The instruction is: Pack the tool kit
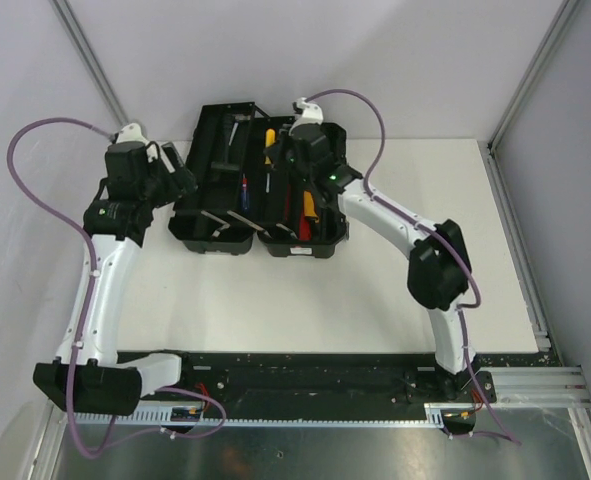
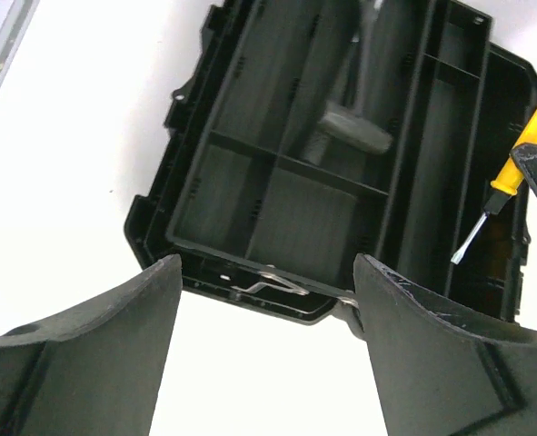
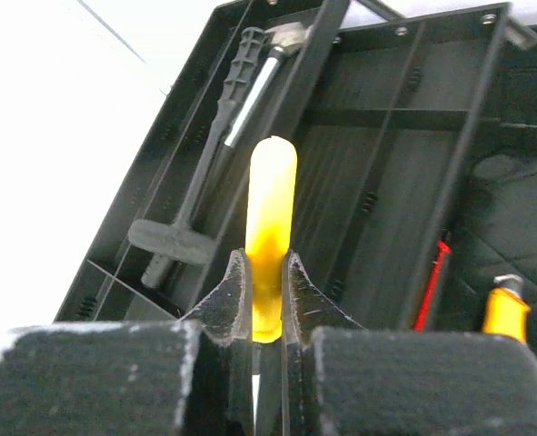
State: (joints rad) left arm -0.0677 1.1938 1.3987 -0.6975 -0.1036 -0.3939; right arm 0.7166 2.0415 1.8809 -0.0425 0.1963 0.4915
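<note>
The section of the box beside the hammer's has room next to the two red-and-blue screwdrivers, so I should lower my right gripper toward the left in the top view and release the yellow-handled screwdriver there.
The tool kit [image 1: 300,245] lies open at the back of the table, left of centre, a black box with divided trays. My right gripper [image 3: 268,272] is shut on a yellow-handled screwdriver [image 3: 271,200] and holds it above the tray [image 3: 386,182]; from above, that screwdriver [image 1: 269,140] sits near the box's back. A hammer [image 3: 223,136] lies in a long compartment. A red screwdriver [image 3: 432,282] and another yellow handle [image 3: 506,309] lie in the box. My left gripper [image 2: 268,291] hangs open just outside the box's left edge [image 2: 250,286], with nothing between its fingers [image 2: 114,345].
A blue-handled screwdriver [image 1: 243,187] and an orange-handled one [image 1: 308,205] rest inside the box. White table [image 1: 325,310] spreads in front of the box. Grey walls with metal rails [image 1: 520,100] stand at the back and on both sides.
</note>
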